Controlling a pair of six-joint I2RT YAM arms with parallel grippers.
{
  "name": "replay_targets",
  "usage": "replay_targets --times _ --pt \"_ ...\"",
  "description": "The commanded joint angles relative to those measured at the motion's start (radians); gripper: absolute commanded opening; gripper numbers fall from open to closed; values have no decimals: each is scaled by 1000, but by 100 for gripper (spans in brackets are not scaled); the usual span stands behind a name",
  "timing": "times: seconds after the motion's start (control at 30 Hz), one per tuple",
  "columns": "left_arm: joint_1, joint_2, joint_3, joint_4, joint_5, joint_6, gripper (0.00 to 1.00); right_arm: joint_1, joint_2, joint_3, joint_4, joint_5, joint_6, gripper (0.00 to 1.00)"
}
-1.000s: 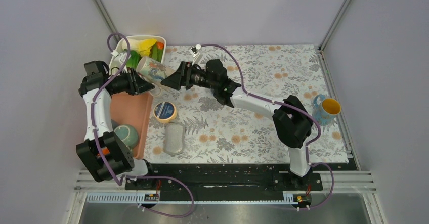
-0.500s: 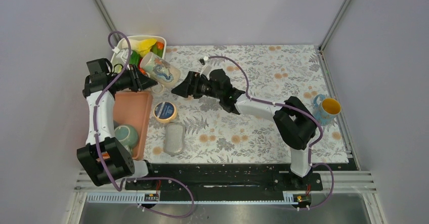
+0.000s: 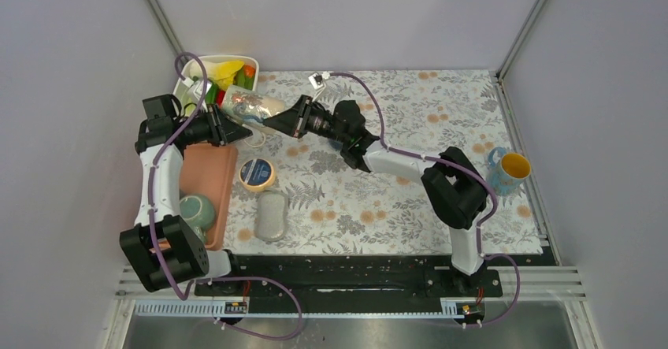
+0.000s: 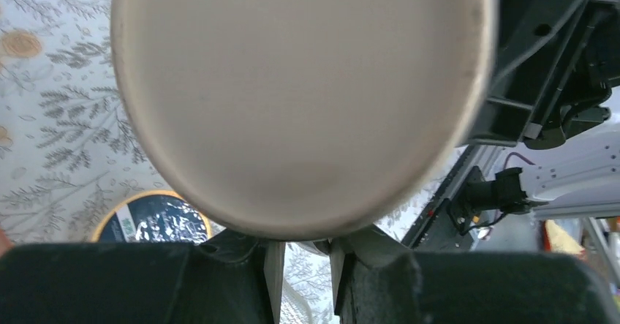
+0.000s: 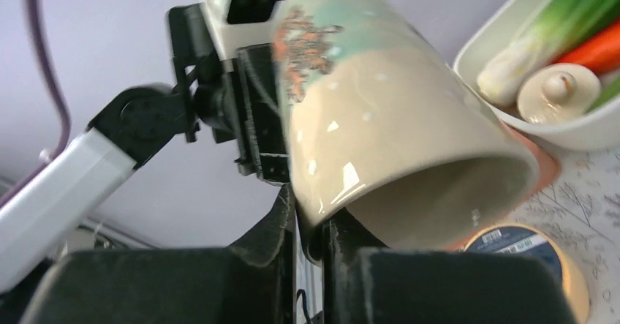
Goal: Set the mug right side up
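Observation:
My right gripper will next tip the mug (image 3: 249, 109) so its base points down, moving back and down to the clear near part of the floral mat (image 3: 337, 209). This will bring the mug right side up, which is needed because the mug is hanging sideways.
The mug (image 3: 249, 109) is beige with a teal and orange pattern. It hangs in the air on its side near the table's back left. Its base fills the left wrist view (image 4: 292, 97), and its mouth faces the right wrist camera (image 5: 409, 141). My left gripper (image 3: 227, 128) is on the base side, with its fingers (image 4: 305, 254) shut on a part low under the base, probably the handle. My right gripper (image 3: 277, 119) comes from the right and is shut on the rim (image 5: 308, 214), one finger inside the mouth and one outside.
A white bin (image 3: 189, 72) of vegetables stands just behind the mug. Below it a salmon tray (image 3: 206, 177) holds a green bowl (image 3: 197, 209). A round blue-lidded tin (image 3: 257, 173) and a grey oval object (image 3: 272, 213) lie on the floral mat. A blue-and-yellow mug (image 3: 508, 172) stands far right.
My right gripper was open. It shifted slightly at the mug's mouth and shut on the rim. The left arm shifted slightly and the mug turned in its grip.

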Motion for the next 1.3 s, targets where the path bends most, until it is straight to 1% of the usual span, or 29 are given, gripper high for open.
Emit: replay_targets --times 0.0,0.03,0.07,0.1,0.13,0.17,0.2,0.3,0.37,0.4,0.47,0.53,0.63,0.7,0.77,0.83,0.93,1.1,1.2,1.27 --pt "-39 -25 15 -70 112 146 0 -16 -64 -2 90 74 -42 0" --pt "-39 -15 25 -122 95 211 0 -24 -85 -29 80 88 -63 0" --pt "-39 -4 36 -177 79 273 3 -32 -110 -52 58 94 -92 0" --pt "-39 9 49 -219 61 320 11 -37 -136 -68 24 92 -128 0" --pt "-38 21 62 -258 43 362 31 -40 -168 -81 -34 92 -188 0" --pt "-38 32 75 -290 22 396 45 -41 -201 -87 -112 102 -254 0" --pt "-38 39 89 -310 -13 429 55 -40 -235 -87 -243 120 -346 0" --pt "-37 48 122 -341 -88 499 80 -42 -340 -81 -548 208 -528 0" --pt "-37 42 140 -353 -142 535 89 -42 -414 -80 -749 270 -638 0" --pt "-37 37 145 -358 -168 553 92 -42 -449 -79 -873 304 -683 0" --pt "-39 25 152 -371 -222 599 95 -42 -522 -78 -1086 364 -746 0" --pt "-38 22 162 -398 -275 651 97 -43 -566 -79 -1298 432 -772 0" --pt "-38 46 205 -480 -364 746 97 -44 -602 -95 -1564 481 -746 0" --pt "-38 62 235 -542 -427 804 96 -45 -631 -137 -1681 467 -687 0" --pt "-38 65 246 -588 -491 863 95 -43 -684 -199 -1751 449 -619 0" --pt "-38 59 244 -609 -537 905 94 -43 -739 -265 -1785 475 -561 0" --pt "-38 56 242 -639 -583 948 93 -43 -778 -328 -1840 477 -521 0" --pt "-39 66 233 -689 -629 995 92 -42 -772 -416 -1859 492 -501 0" --pt "-42 73 226 -704 -661 1006 91 -42 -739 -419 -1850 487 -511 0" --pt "-43 77 226 -715 -691 1014 91 -42 -723 -403 -1852 510 -519 0"
